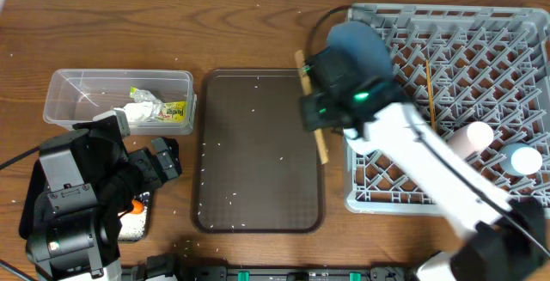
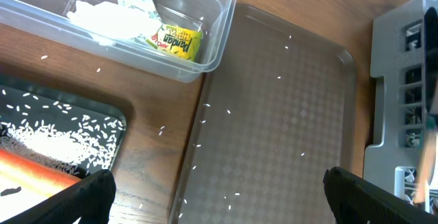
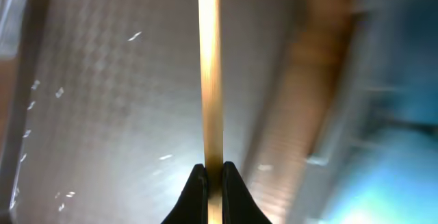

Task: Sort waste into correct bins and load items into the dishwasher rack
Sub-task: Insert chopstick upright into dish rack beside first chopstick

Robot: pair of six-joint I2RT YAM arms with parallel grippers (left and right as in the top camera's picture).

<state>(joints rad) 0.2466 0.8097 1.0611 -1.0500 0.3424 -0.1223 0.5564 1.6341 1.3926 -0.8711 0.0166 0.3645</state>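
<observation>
The right gripper moves to the right in the overhead view next, then down beside the rack's chopstick to release this one, since its match lies there.
My right gripper (image 3: 213, 172) is shut on a wooden chopstick (image 3: 209, 73), which runs straight out between the fingers. From overhead, this gripper (image 1: 316, 113) hangs over the right edge of the brown serving tray, and the chopstick (image 1: 322, 148) sticks out on both sides. A second chopstick (image 1: 428, 92) lies in the grey dishwasher rack (image 1: 481, 49), with a pinkish cup (image 1: 475, 135), a light-blue cup (image 1: 522, 158) and a blue bowl (image 1: 357, 40). My left gripper (image 2: 219, 196) is open and holds nothing. The clear tub (image 2: 222, 29) holds the wrapper (image 2: 174, 40) and napkin (image 2: 102, 18).
The black tray (image 2: 116, 118) at the lower left carries rice (image 2: 48, 142) and the carrot (image 2: 34, 169), partly under my left arm. The brown serving tray (image 1: 258, 152) has stray rice grains on it. The rack's corner (image 2: 404, 80) is at the right of the left wrist view.
</observation>
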